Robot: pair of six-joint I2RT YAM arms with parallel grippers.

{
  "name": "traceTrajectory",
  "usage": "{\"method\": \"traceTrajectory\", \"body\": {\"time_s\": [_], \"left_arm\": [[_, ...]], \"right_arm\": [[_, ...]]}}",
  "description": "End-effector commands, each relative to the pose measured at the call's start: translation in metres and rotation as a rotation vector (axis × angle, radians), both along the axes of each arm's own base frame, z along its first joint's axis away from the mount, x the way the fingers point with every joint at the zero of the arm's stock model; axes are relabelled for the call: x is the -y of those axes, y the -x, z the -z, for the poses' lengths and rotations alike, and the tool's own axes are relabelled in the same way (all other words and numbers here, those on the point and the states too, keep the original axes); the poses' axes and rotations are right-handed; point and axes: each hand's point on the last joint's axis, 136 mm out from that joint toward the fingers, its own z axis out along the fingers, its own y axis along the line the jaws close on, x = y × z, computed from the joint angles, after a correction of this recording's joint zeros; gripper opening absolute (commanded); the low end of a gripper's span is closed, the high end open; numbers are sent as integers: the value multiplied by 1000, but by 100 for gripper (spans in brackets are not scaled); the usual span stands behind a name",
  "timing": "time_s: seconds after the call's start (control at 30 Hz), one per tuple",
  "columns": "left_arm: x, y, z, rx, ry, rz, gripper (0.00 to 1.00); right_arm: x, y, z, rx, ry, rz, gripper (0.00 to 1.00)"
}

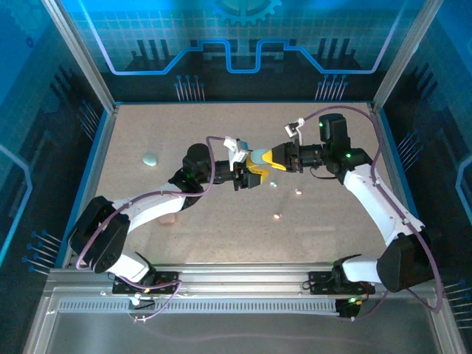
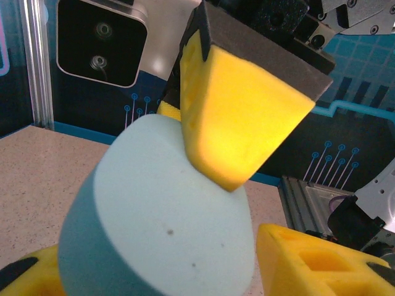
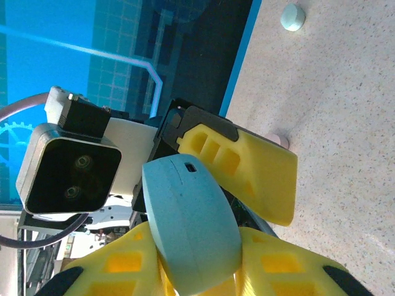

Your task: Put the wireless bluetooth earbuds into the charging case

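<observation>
My right gripper will next carry the charging case [image 1: 259, 155], which hangs above the table, down and outward onto the open tabletop and release it there.
A pale blue charging case [image 1: 259, 155] hangs above the middle of the table where both grippers meet. My right gripper [image 3: 197, 271] is shut on the case [image 3: 191, 228], yellow pads against its two faces. My left gripper [image 2: 166, 265] stands open around the same case [image 2: 160, 216], with a gap showing beside its right finger [image 2: 308, 262]. A right finger [image 2: 241, 117] presses on the case's top. Tiny earbuds lie on the table below the right arm: a whitish one [image 1: 299, 192], a pinkish one [image 1: 277, 216] and a pale one [image 1: 273, 184].
A second pale oval case [image 1: 150, 158] lies at the left of the table, also seen far off [image 3: 292, 16]. A pinkish piece [image 1: 168, 218] sits beside the left arm. Blue walls and metal posts ring the table [image 1: 221, 125].
</observation>
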Motion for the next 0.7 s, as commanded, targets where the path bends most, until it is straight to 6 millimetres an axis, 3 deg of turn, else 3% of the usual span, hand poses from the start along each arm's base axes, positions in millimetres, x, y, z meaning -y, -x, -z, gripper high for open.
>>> {"method": "traceTrajectory", "body": {"time_s": [0.0, 0.2, 0.4, 0.53, 0.67], "left_arm": [[0, -1, -14, 61, 7, -11, 53], [-6, -8, 6, 60, -52, -77, 59], [-25, -13, 24, 63, -75, -191, 63], [-46, -22, 26, 64, -79, -326, 63], [-69, -28, 16, 88, -71, -458, 64]], "right_arm": [[6, -3, -8, 40, -6, 33, 19], [16, -15, -4, 39, 10, 101, 19], [27, -46, 18, -7, 52, 187, 20], [27, -70, 50, -73, 105, 219, 20], [21, -92, 89, -143, 154, 208, 20]]}}
